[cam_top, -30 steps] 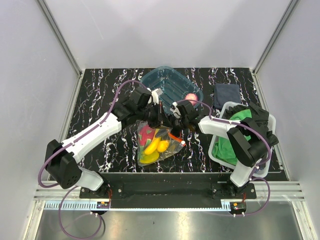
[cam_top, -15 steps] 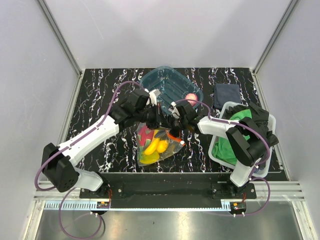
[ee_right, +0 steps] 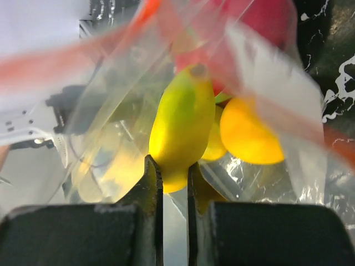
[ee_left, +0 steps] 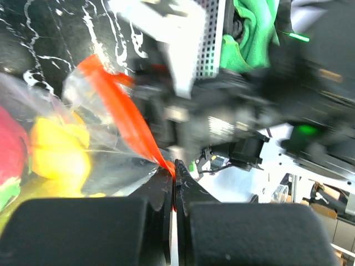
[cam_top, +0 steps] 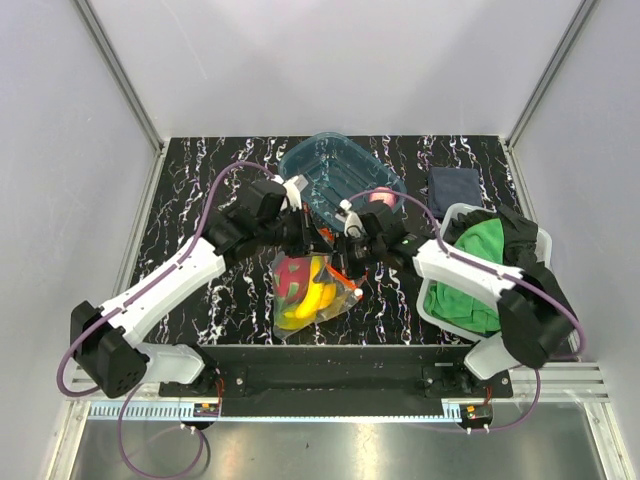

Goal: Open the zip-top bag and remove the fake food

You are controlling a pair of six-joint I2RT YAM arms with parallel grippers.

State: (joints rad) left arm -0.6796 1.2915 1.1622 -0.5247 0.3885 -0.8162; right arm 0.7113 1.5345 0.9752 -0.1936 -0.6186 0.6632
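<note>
My right gripper has the banana and will lift from the bag [cam_top: 308,292], go outward and lower to release it at the teal tray's far end [cam_top: 325,167], which is empty.
The zip-top bag [cam_top: 308,292] lies at the table's middle front, with the fake food showing through it: a yellow banana [cam_top: 320,296] and a red fruit [cam_top: 291,272]. My left gripper [cam_top: 312,233] is shut on the bag's red-orange zip strip [ee_left: 119,108], which is pinched at the tips of my left gripper [ee_left: 175,166]. My right gripper [ee_right: 174,172] reaches into the bag's mouth and is shut on the end of the banana [ee_right: 183,122]. A yellow round piece [ee_right: 249,136] and the red fruit [ee_right: 260,22] lie behind it.
A teal tray [cam_top: 335,170] stands behind the bag with a pinkish ball [cam_top: 381,196] in it. At the right, a white basket [cam_top: 541,243] holds a green cloth [cam_top: 478,250]. A dark cloth [cam_top: 452,187] lies at the back right.
My right gripper has closed from half open onto the banana's end. Both wrists have risen slightly, the right more than the left.
</note>
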